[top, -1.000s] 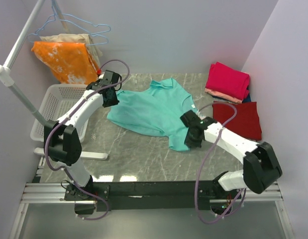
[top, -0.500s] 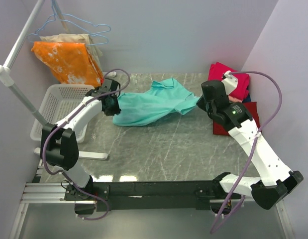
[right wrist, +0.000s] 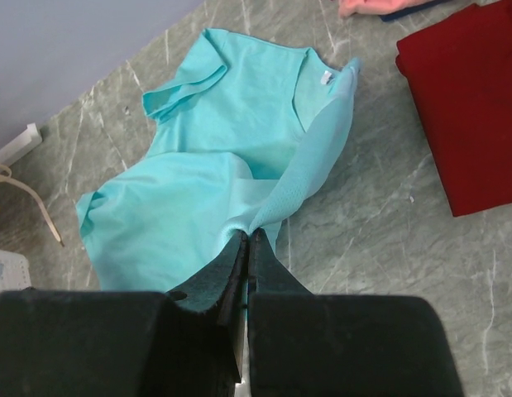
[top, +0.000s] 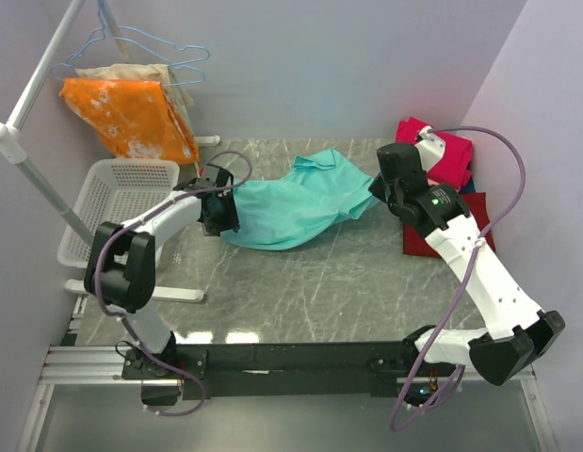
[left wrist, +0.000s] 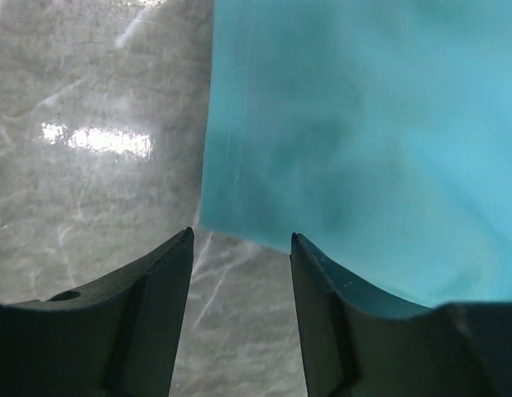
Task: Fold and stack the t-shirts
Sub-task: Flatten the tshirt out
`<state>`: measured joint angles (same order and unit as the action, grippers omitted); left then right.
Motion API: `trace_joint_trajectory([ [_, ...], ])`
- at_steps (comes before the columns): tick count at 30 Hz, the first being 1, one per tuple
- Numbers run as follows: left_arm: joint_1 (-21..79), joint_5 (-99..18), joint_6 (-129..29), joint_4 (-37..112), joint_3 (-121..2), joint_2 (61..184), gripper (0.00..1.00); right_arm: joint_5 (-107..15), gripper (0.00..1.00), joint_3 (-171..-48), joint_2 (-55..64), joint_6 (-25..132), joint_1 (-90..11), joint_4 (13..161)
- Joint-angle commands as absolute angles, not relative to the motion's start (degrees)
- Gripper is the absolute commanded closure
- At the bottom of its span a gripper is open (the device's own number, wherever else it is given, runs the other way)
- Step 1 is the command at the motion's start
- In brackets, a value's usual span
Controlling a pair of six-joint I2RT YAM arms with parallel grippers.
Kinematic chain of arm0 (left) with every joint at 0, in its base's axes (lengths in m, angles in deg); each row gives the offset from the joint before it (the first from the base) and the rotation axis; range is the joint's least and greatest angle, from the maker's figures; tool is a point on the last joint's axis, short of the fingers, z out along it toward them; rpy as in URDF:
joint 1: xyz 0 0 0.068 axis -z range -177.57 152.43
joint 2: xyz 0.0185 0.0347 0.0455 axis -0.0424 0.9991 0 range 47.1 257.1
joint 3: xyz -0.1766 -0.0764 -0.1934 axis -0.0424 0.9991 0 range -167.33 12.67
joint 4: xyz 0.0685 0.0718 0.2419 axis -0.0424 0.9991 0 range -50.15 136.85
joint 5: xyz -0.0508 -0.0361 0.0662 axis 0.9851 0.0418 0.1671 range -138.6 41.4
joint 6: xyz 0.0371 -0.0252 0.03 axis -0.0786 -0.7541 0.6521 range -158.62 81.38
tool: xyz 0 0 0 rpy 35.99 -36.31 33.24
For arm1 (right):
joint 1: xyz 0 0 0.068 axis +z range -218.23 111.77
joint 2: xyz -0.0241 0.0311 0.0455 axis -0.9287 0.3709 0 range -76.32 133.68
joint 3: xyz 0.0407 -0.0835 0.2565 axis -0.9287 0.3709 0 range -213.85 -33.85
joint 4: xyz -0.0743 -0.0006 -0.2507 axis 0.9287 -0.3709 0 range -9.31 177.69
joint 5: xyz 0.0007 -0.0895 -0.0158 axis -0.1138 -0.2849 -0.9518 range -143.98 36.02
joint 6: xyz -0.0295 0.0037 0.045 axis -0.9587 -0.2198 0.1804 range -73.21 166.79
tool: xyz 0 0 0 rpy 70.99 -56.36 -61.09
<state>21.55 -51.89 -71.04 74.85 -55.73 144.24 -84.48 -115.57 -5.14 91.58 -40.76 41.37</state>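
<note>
The teal t-shirt's near corner is still just beyond the left gripper's open fingers, so the left gripper should first go down onto that corner to pinch it.
The teal t-shirt [top: 291,202] lies bunched across the back of the marble table, half doubled over. My right gripper [right wrist: 249,236] is shut on a fold of its fabric, holding that edge up near the shirt's right side [top: 380,188]. My left gripper [left wrist: 241,240] stands open at the shirt's left corner [top: 220,209]; the cloth's corner [left wrist: 231,217] lies right at the fingertips, with its edge running across the gap between them. A folded dark red t-shirt [right wrist: 471,116] lies flat at the right. The magenta-pink t-shirt [top: 451,155] sits folded behind it on a salmon one [right wrist: 363,7].
A white mesh basket [top: 107,188] stands at the left of the table. Behind it an orange blotched cloth [top: 131,113] and a beige cloth hang by blue hangers on a white rack pole [top: 41,184]. Walls close in at the back and right.
My right gripper has carried the shirt's near sleeve up and over to the back right, doubling the shirt. My left gripper has opened and let go of the left corner.
</note>
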Motion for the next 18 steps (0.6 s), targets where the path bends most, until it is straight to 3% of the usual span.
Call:
trace_joint_trajectory([
  [1, 21.77, -53.87, -74.83, 72.01, -57.9, 148.94, 0.46, -85.71, 1.0, -115.77, -6.09, 91.08, -41.07, 42.96],
  [6, 21.77, -56.07, -76.58, 73.07, -59.49, 152.74, 0.58, -85.62, 1.0, -115.24, -6.27, 91.26, -41.24, 42.69],
  [9, 21.77, -56.07, -76.76, 73.51, -60.28, 153.71, 0.79, -85.62, 1.0, -114.54, -6.44, 91.61, -41.24, 42.43],
  [10, 21.77, -56.24, -76.76, 73.86, -60.72, 153.8, 0.93, -85.45, 1.0, -114.1, -6.53, 91.7, -41.24, 42.69],
  [11, 21.77, -57.55, -77.03, 74.39, -61.42, 153.62, 0.99, -85.36, 1.0, -113.92, -6.62, 91.79, -41.33, 42.69],
  [18, 21.77, -65.9, -76.68, 79.83, -65.81, 146.78, 0.98, -85.01, 1.0, -112.96, -6.71, 91.96, -41.33, 42.52],
])
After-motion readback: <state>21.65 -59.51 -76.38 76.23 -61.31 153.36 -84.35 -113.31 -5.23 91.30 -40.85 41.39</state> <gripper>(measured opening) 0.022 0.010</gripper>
